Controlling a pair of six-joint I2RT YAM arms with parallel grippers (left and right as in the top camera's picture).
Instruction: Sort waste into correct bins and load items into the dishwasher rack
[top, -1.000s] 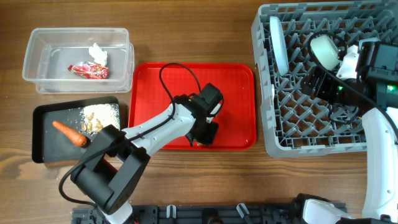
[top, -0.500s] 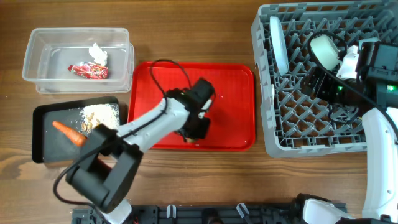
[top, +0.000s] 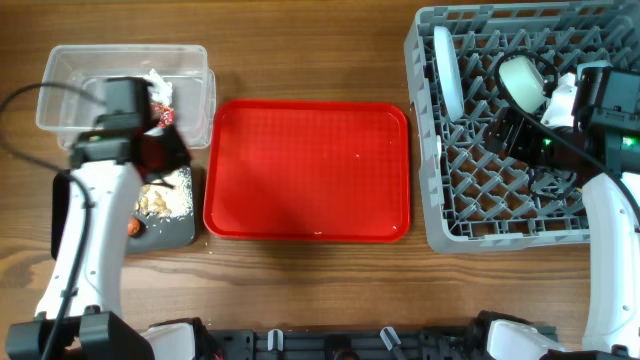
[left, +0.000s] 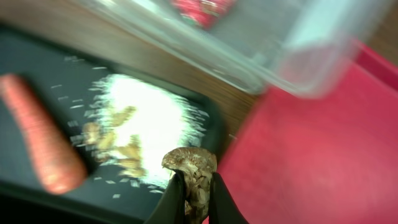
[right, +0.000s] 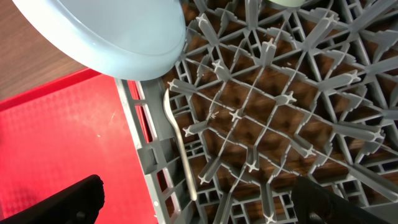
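Next, my left gripper should shift left in the overhead view and lower to free the lump (left: 189, 169) between carrot and rice (left: 69, 113), since the black tray holds food scraps.
My left gripper (left: 193, 198) is shut on the small brown food lump (left: 189, 169), holding it above the right edge of the black tray (left: 37, 68). In the overhead view the gripper (top: 170, 158) hangs between the clear tub (top: 60, 95) and the black tray (top: 172, 228). The tray holds rice scraps (left: 152, 121) and the carrot (left: 43, 149). The tub holds white tissue (top: 158, 84) and the red wrapper (top: 164, 117), partly hidden. My right gripper (right: 199, 205) is open and empty over the dishwasher rack (top: 440, 225), where a pale blue plate (top: 447, 75) stands upright, a pale bowl (top: 522, 80) rests and the white spoon (right: 177, 140) lies by the wall.
The red serving tray (top: 305, 170) lies between the bins and the rack with nothing on it. It shows at the right of the left wrist view (left: 323, 155) and the left of the right wrist view (right: 56, 137). My left arm hides part of the black tray.
My left arm has swung from the red tray's lower middle to the left, over the black tray, with the brown lump in its jaws. The right arm has not moved.
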